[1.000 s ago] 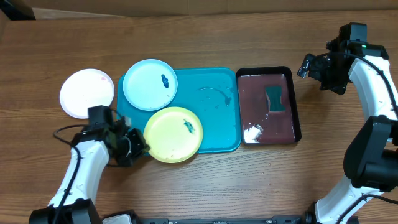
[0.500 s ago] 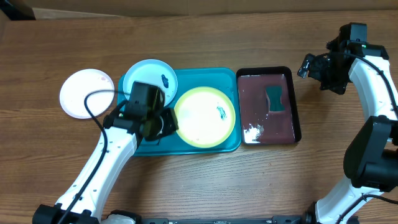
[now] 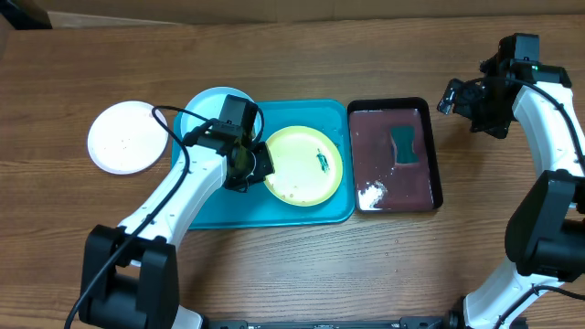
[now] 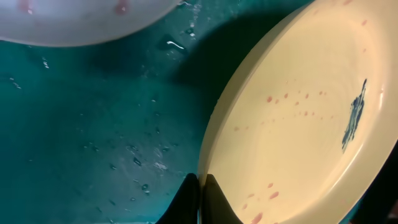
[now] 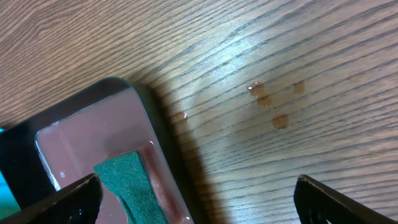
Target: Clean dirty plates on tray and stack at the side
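Observation:
The yellow-green plate's pinched rim is raised over a shadow, so I should lower my left gripper toward the turquoise tray's bottom beneath and release the plate's rim.
The yellow-green plate (image 3: 303,165) with a dark smudge is in the right half of the turquoise tray (image 3: 315,215). My left gripper (image 3: 259,167) is shut on its left rim; in the left wrist view the fingers (image 4: 200,199) pinch the edge of the yellow-green plate (image 4: 298,124). The pale blue plate (image 3: 203,111) sits at the tray's far left corner, partly hidden by my left arm. The white plate (image 3: 121,137) lies on the table left of the tray. My right gripper (image 3: 454,97) is open and empty, hovering right of the black tray.
A black tray (image 3: 395,155) with reddish water, a green sponge (image 3: 403,144) and white foam stands right of the turquoise tray; the right wrist view shows its corner (image 5: 140,99) and the sponge (image 5: 127,186). Small droplets (image 5: 267,99) mark the wooden table.
My left gripper has carried the yellow-green plate through the air from the tray's front edge rightward to the tray's right half. The right arm has not moved.

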{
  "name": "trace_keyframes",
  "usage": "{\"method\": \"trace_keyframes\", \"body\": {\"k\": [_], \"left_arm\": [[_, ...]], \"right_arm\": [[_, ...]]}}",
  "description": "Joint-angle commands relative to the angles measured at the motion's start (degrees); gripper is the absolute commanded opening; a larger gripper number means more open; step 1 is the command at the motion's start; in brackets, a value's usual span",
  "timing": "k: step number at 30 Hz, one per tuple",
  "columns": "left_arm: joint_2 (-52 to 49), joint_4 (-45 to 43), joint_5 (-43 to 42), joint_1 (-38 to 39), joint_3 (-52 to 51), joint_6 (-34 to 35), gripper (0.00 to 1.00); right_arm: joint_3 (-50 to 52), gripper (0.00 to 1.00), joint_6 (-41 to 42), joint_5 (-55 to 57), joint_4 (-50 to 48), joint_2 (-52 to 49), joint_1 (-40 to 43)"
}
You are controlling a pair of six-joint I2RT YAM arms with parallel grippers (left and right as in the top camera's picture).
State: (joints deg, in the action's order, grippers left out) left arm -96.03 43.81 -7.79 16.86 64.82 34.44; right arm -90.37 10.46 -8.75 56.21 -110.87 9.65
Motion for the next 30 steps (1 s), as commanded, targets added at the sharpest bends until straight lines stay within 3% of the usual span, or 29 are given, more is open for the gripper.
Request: {"method": "trace_keyframes", "body": {"k": [1, 5, 16, 23, 27, 30], "left_arm": [[-0.2, 0.0, 3.3, 0.2, 1.8, 0.4, 0.04], [-1.1, -0.2, 7.1, 1.2, 1.7, 0.3, 0.04], [-7.3, -0.8, 7.3, 1.7, 1.7, 0.5, 0.05], [-8.7, -1.4, 6.8, 1.7, 1.7, -0.1, 0.28], [-8.7, -1.6, 6.7, 1.7, 1.7, -2.2, 0.21], [-8.7, -1.5, 6.7, 1.7, 1.7, -2.3, 0.15]], "right_arm": [[0.2, 1.00, 0.1, -0.1, -0.2, 0.5, -0.1], [0.2, 1.00, 0.1, -0.1, -0.2, 0.5, -0.1], [0.2, 1.00, 0.1, -0.1, -0.2, 0.5, -0.1], [0.2, 1.00, 0.1, -0.2, -0.2, 0.5, -0.1], [0.2, 1.00, 0.1, -1.7, -0.1, 0.5, -0.1], [0.2, 1.00, 0.1, -9.0, 4.2, 0.5, -0.2]]}}
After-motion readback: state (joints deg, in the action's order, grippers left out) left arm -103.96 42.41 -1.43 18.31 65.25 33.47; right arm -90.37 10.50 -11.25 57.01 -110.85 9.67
